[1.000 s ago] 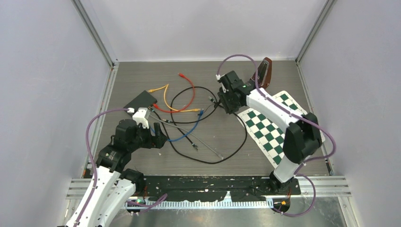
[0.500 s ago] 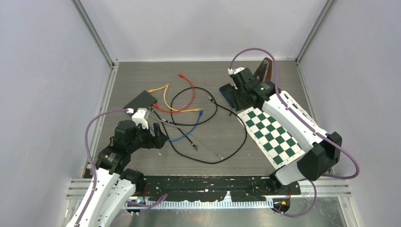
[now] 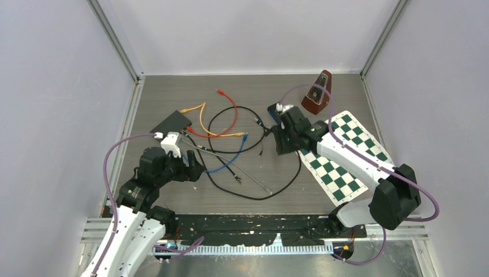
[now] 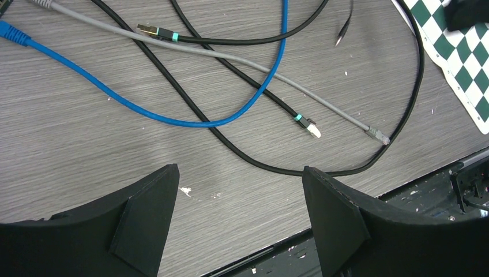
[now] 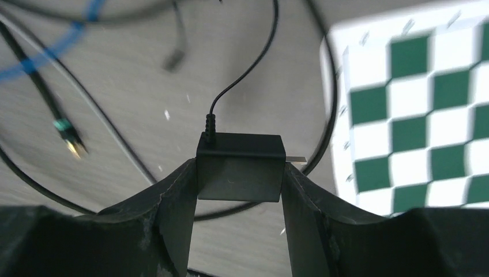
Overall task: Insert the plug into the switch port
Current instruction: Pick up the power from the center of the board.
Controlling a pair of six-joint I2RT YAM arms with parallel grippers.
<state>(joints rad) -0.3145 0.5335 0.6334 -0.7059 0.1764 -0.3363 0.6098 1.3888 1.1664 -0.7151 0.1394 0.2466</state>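
My right gripper needs to move back and down to the wood next and release the black plug block, because bare wood lies clear inside the black loop's near bend [image 3: 282, 178].
The black switch box [image 3: 171, 122] lies at the far left of the table with orange, red and grey cables at its edge. My right gripper [image 3: 281, 140] is shut on a black plug block [image 5: 241, 166]; a thin black cord leaves its top and a metal prong sticks out on its right side. It hangs above the table middle, right of the cable tangle. My left gripper [image 3: 194, 168] is open and empty, low over bare wood [image 4: 239, 190], near the blue cable [image 4: 173, 118] and the grey cable's plug [image 4: 377, 135].
A green and white checkerboard sheet [image 3: 346, 156] lies at the right under the right arm. A brown metronome [image 3: 316, 92] stands at the back right. Black cable loops [image 3: 271, 184] cross the middle. A black rail [image 3: 259, 231] runs along the near edge.
The right arm swung from over the cables toward the back right, then came forward and left again to the table middle. The left arm has not moved.
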